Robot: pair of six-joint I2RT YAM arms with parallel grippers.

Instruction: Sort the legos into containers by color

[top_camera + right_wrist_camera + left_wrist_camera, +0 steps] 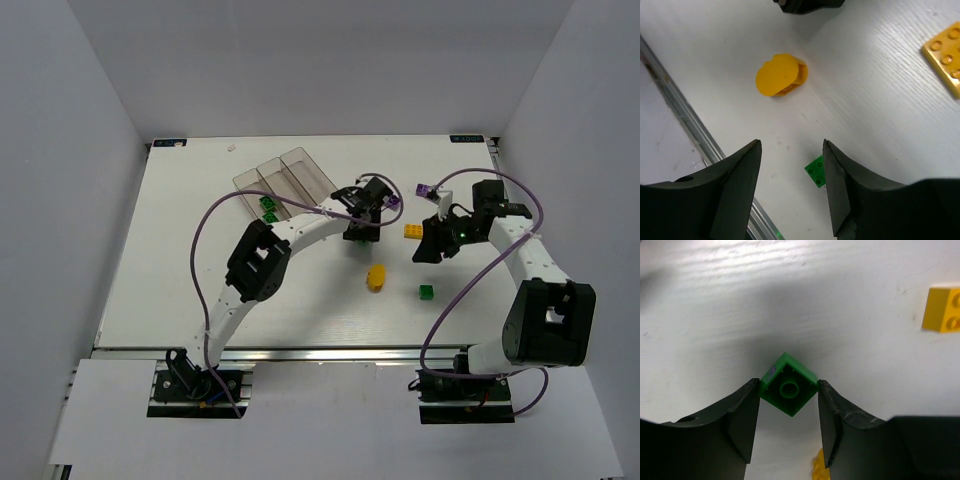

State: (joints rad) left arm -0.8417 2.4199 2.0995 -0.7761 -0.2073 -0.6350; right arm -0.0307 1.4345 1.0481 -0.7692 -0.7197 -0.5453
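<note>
My left gripper's green lego goes left in the top view next, over the green lego bin, for release.
My left gripper (pixel 360 228) is shut on a green lego (pixel 788 390), gripped corner to corner with its hollow underside towards the wrist camera. My right gripper (pixel 430 252) is open and empty over the table, and another green lego (pixel 815 171) lies just by its right fingertip; this lego also shows in the top view (pixel 426 291). The yellow-orange oval lego (pixel 376 277) lies between the arms. The yellow-orange rectangular lego (pixel 412 231) lies beside the right gripper. A purple lego (pixel 424 188) lies further back. The three joined bins (pixel 300 165) stand at the back left; one holds green legos (pixel 268 208).
The metal rail of the table's near edge (pixel 695 135) runs close to the left of my right gripper. The left gripper's body (pixel 805 4) shows at the top of the right wrist view. Purple cables arch over both arms.
</note>
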